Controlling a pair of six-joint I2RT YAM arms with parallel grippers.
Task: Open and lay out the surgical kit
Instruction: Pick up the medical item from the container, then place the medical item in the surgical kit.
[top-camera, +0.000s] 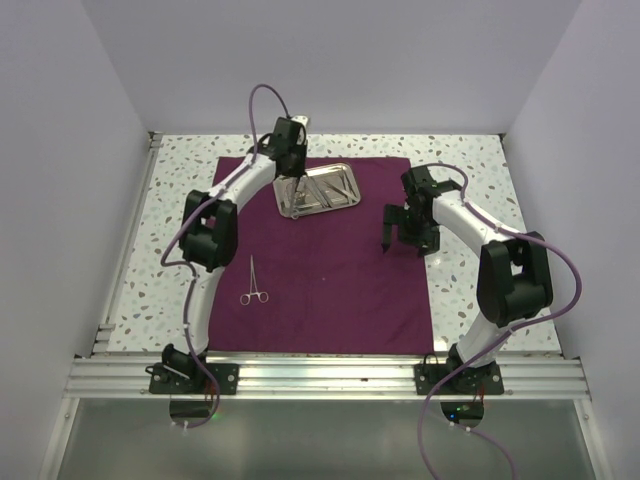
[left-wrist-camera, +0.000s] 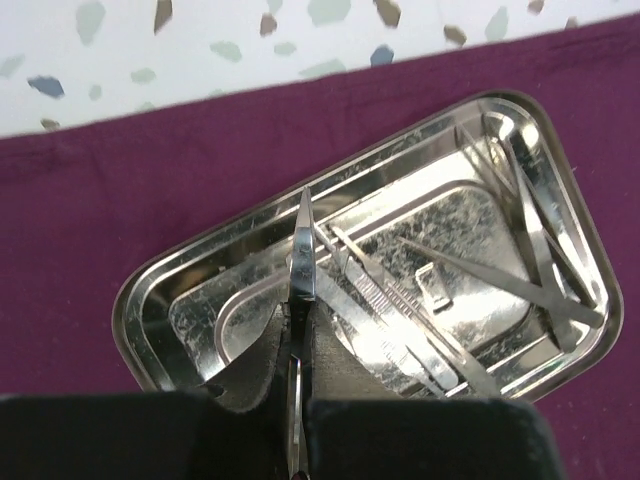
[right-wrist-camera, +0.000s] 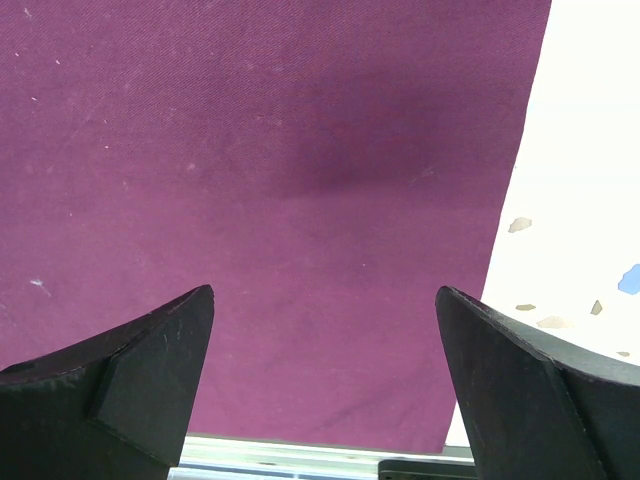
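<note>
I should lift the silver instrument from the tray with my left gripper next, then carry it back and down onto the cloth by the forceps.
The maroon cloth (top-camera: 330, 290) lies spread flat on the table. Near its far edge sits the steel tray (top-camera: 345, 170), and my left gripper (top-camera: 291, 183) hangs over the tray's left part. In the left wrist view that gripper (left-wrist-camera: 298, 320) is shut on a thin pointed silver instrument (left-wrist-camera: 303, 250), apparently the scissors, tip pointing away over the tray (left-wrist-camera: 140, 300). Tweezers (left-wrist-camera: 540, 240) and a flat ruled handle (left-wrist-camera: 390, 310) lie in the tray. Forceps (top-camera: 255, 283) with ring handles rest on the cloth at the left. My right gripper (top-camera: 405, 238) hovers open over the cloth's right side, nothing between its fingers (right-wrist-camera: 160, 370).
White speckled tabletop (top-camera: 480, 180) shows around the cloth, and its right border (right-wrist-camera: 560, 200) appears in the right wrist view. An aluminium rail (top-camera: 320, 375) runs along the near edge with both arm bases on it. White walls close in the left, right and back.
</note>
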